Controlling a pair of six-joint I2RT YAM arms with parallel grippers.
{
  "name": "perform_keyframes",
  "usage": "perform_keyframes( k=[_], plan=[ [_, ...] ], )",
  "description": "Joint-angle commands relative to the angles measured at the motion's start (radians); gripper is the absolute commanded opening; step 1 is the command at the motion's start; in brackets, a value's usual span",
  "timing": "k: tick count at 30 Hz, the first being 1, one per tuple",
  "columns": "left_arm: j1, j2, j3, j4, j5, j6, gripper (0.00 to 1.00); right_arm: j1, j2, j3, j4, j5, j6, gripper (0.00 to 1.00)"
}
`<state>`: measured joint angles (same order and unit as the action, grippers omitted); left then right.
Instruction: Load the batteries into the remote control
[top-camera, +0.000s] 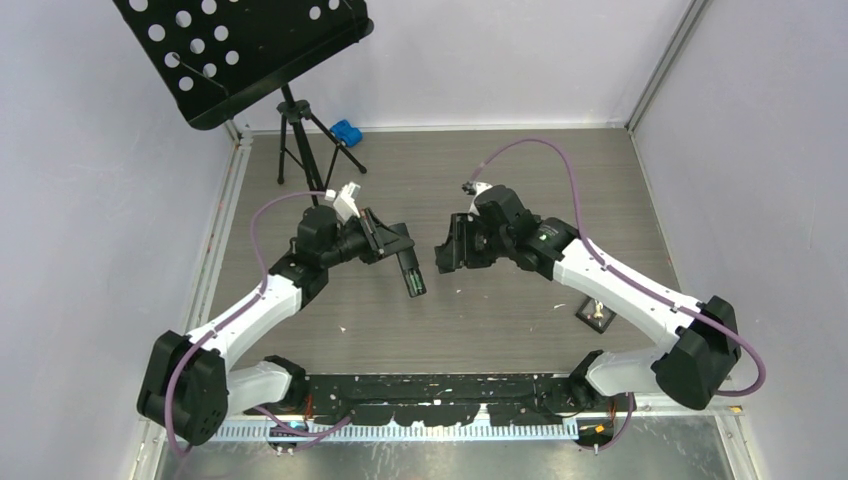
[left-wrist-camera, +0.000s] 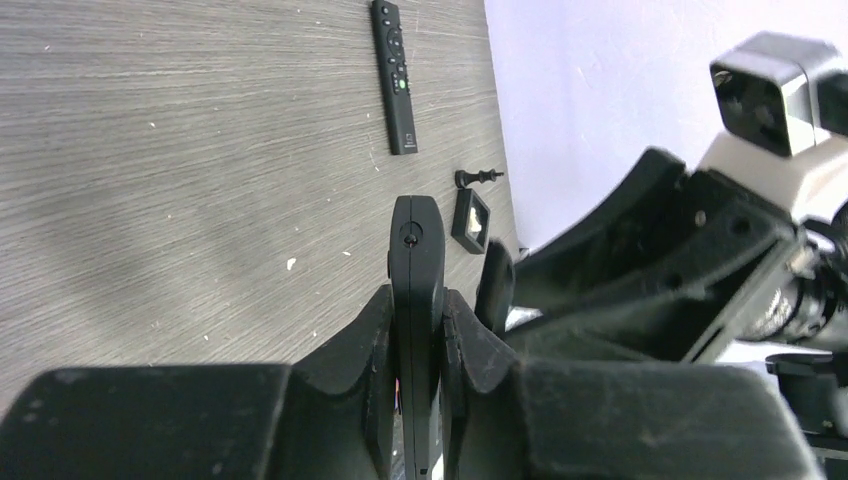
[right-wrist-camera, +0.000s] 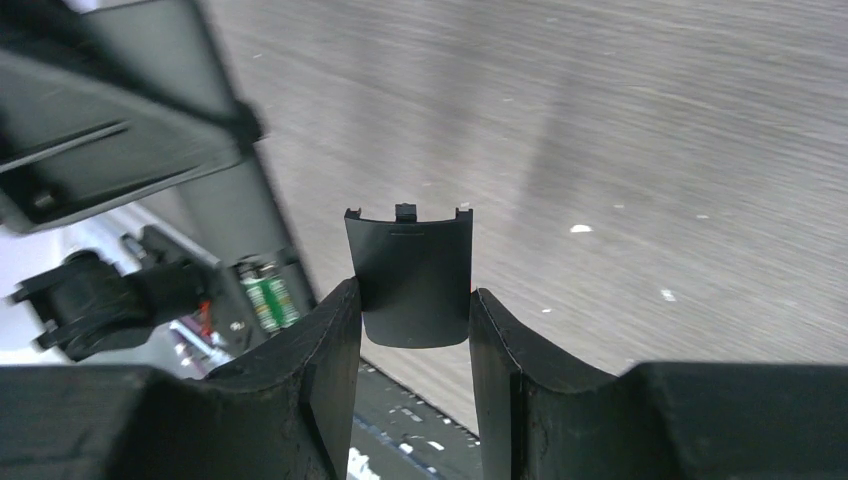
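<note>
My right gripper moves to the left in the top view next, fits the cover (right-wrist-camera: 409, 262) onto the remote's open compartment and releases it, since green batteries lie uncovered.
My left gripper (top-camera: 393, 246) is shut on a black remote control (top-camera: 411, 272), held above the table with its free end pointing toward the near edge. In the left wrist view the remote control (left-wrist-camera: 417, 240) stands edge-on between the fingers of the left gripper (left-wrist-camera: 417, 300). Green batteries (right-wrist-camera: 266, 301) lie side by side in its open compartment; they show as a green speck (top-camera: 413, 285) from above. My right gripper (right-wrist-camera: 415, 300) is shut on the small flat black cover (right-wrist-camera: 409, 262), just right of the remote. From above, the right gripper (top-camera: 446, 256) faces the left one.
A second black remote (left-wrist-camera: 395, 75) lies flat on the table, with a small black square part (left-wrist-camera: 470, 220) and a black screw (left-wrist-camera: 478, 177) near it. A music stand on a tripod (top-camera: 300, 140) and a blue object (top-camera: 345, 131) stand at the back left. Walls close in three sides.
</note>
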<state>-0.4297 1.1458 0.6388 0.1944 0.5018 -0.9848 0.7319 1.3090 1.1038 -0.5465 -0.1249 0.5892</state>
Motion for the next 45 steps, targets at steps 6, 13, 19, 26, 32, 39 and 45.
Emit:
perform_keyframes(
  k=[6, 13, 19, 26, 32, 39, 45],
  plan=[
    [0.006, 0.026, 0.048, 0.064, -0.022, -0.1, 0.0, 0.142, 0.033, 0.086, 0.034, -0.044, 0.068, 0.36],
    [0.006, 0.022, 0.051, 0.055, -0.016, -0.1, 0.0, 0.166, 0.073, 0.11, 0.029, -0.038, 0.061, 0.36],
    [0.006, 0.018, 0.053, 0.054, -0.016, -0.1, 0.0, 0.177, 0.107, 0.126, 0.0, -0.027, 0.051, 0.36],
    [0.006, 0.015, 0.053, 0.082, -0.003, -0.139, 0.0, 0.193, 0.133, 0.144, -0.023, -0.031, 0.037, 0.36],
    [0.006, 0.016, 0.068, 0.079, 0.007, -0.171, 0.0, 0.203, 0.155, 0.16, -0.044, -0.047, 0.022, 0.37],
    [0.006, 0.017, 0.077, 0.082, 0.027, -0.236, 0.0, 0.216, 0.187, 0.176, -0.103, -0.053, 0.003, 0.39],
    [0.006, 0.013, 0.082, 0.099, 0.056, -0.289, 0.0, 0.225, 0.214, 0.2, -0.132, -0.004, 0.002, 0.4]
  ],
)
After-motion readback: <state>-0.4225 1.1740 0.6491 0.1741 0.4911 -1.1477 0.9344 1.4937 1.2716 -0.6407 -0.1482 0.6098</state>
